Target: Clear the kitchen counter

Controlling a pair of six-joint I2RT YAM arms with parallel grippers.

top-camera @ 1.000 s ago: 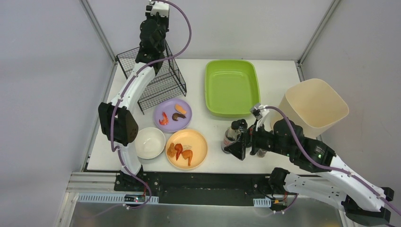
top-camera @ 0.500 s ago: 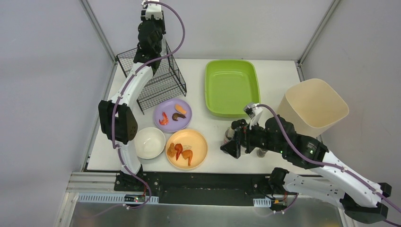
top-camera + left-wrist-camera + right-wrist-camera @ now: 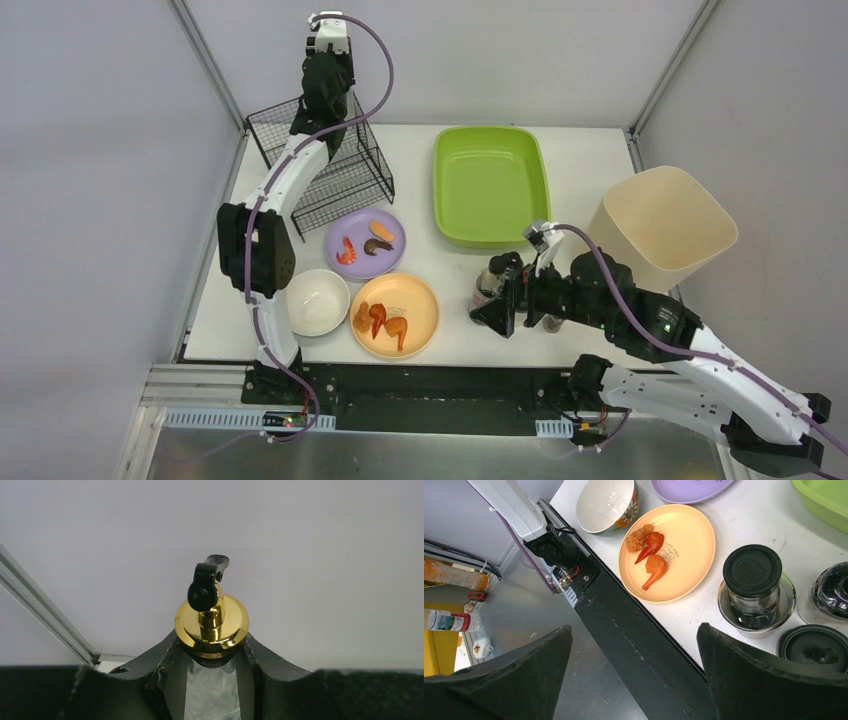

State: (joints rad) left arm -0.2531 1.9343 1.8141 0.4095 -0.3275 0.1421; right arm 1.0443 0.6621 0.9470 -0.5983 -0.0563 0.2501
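The upright pump bottle goes down from my left gripper into the black wire rack's far tray-side corner next for release, as that corner lies below the gripper.
My left gripper (image 3: 211, 647) is shut on a clear pump bottle (image 3: 212, 625) with a gold collar and a black pump head, held upright against the back wall. In the top view that gripper (image 3: 326, 92) hangs high above the black wire rack (image 3: 345, 175) at the back left of the kitchen counter (image 3: 590, 170). My right gripper (image 3: 634, 627) stands open and holds nothing, hovering over the counter's front edge. Beside it stand a glass jar with a black lid (image 3: 752, 582) and a second dark jar (image 3: 831, 590); a black lid (image 3: 816, 647) lies there too.
An orange plate (image 3: 418, 300) and a purple plate (image 3: 360, 228) carry food scraps. A white bowl (image 3: 318, 301) sits at the front left. The lime-green tray (image 3: 490, 185) lies at the back centre. A beige bin (image 3: 665, 225) stands on the right.
The left arm has shifted slightly right with the bottle still gripped. The right gripper drifted a little left, then back, staying open by the jars.
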